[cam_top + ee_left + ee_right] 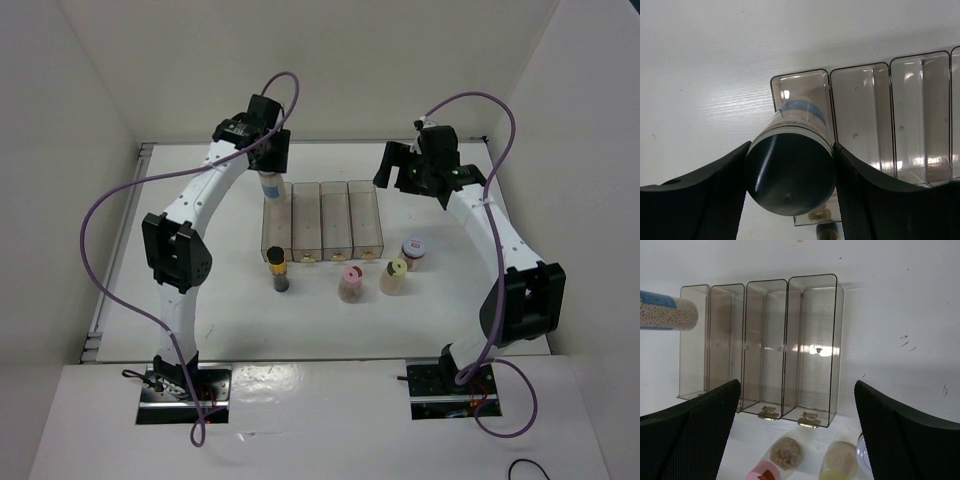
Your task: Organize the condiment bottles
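Note:
The left gripper will next lower the bottle into the far part of the rack's end section, because the blue-labelled bottle is still above the rack's empty section.
My left gripper is shut on the black-capped, blue-labelled bottle and holds it over the far end of the leftmost compartment of the clear rack. In the left wrist view the cap sits between both fingers. My right gripper is open and empty, hovering behind the rack's right end. In front of the rack stand the dark gold-banded bottle, the pink-capped one, the yellow-green-capped one and the white/red-lidded one.
All the rack's compartments look empty in the right wrist view, where the held bottle shows at the left. White walls enclose the table on the left, back and right.

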`<state>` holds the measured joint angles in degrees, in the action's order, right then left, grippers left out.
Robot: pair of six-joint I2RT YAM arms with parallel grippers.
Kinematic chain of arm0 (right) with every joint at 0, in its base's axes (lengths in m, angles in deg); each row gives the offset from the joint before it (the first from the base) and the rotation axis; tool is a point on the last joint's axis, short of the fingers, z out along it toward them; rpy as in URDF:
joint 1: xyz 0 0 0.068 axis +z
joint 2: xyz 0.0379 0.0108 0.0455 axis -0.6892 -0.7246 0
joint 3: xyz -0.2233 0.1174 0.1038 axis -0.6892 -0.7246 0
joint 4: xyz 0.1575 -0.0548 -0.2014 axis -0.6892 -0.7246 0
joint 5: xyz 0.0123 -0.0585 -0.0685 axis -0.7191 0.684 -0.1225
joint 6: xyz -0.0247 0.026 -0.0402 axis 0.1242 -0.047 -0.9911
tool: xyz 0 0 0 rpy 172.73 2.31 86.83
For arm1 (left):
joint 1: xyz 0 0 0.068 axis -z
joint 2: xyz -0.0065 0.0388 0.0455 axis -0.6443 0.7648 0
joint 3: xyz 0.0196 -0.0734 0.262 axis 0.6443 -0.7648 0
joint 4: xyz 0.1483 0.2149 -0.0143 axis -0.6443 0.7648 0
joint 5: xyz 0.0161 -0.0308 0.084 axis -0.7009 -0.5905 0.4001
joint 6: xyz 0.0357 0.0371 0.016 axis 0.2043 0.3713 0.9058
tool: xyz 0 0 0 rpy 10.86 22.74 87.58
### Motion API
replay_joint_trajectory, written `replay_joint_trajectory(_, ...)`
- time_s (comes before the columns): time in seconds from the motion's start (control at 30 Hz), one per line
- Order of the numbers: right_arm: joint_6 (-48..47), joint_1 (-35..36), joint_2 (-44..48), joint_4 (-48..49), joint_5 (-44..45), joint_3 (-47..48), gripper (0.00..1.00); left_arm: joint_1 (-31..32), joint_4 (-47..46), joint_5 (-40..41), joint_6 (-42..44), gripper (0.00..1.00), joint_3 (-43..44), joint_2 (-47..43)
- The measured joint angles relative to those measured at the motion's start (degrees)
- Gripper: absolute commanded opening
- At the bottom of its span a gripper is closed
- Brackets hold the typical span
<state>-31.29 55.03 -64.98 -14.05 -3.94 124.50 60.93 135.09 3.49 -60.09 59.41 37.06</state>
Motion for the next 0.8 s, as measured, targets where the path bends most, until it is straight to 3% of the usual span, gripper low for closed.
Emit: replay_joint_trajectory(0.8,-0.2,-1.0,-1.3,0.1,-0.8,0.0,0.98,0.5,0.4,-0.1,0.2,0.41,1.8,4.9)
